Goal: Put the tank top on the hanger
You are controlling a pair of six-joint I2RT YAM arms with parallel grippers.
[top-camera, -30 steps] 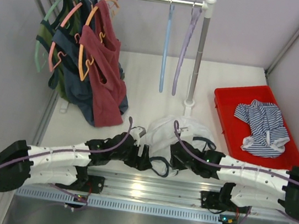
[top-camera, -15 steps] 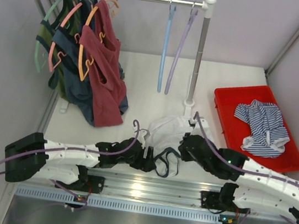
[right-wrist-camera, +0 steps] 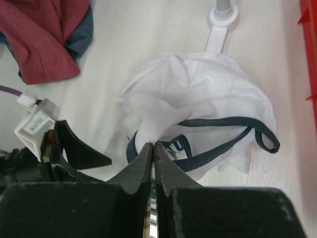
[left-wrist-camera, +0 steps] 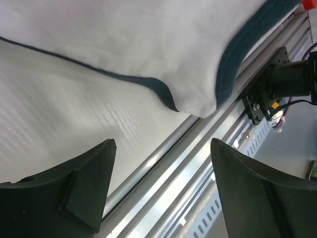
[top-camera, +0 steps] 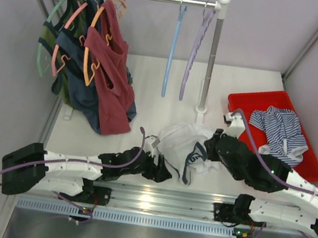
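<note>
My left gripper should move its open fingers to the right in the top view, around the cloth's navy-trimmed tip (top-camera: 185, 180) (left-wrist-camera: 184, 103), because that tip sticks out there.
The white tank top (top-camera: 182, 143) with navy trim lies crumpled near the table's front edge; part of its navy chest graphic shows. My right gripper (right-wrist-camera: 153, 145) is shut on a fold of it (right-wrist-camera: 198, 99) and lifts that fold high; in the top view the gripper (top-camera: 206, 151) is at the cloth's right side. My left gripper (left-wrist-camera: 163, 148) is open and empty, just left of the cloth (left-wrist-camera: 148, 44), low over the table's front rail; it also shows in the top view (top-camera: 161, 168). The light-blue hanger (top-camera: 171, 50) hangs on the rail, tilted.
A lilac hanger (top-camera: 194, 53) hangs beside the blue one, next to the rack's white post (top-camera: 211, 61). A maroon top (top-camera: 113, 71) and dark garments hang at the left. A red tray (top-camera: 242, 116) at right holds a striped garment (top-camera: 279, 136).
My right gripper has pulled back to the right with the cloth in its grip. My left gripper has stayed open. The two hangers have swung.
</note>
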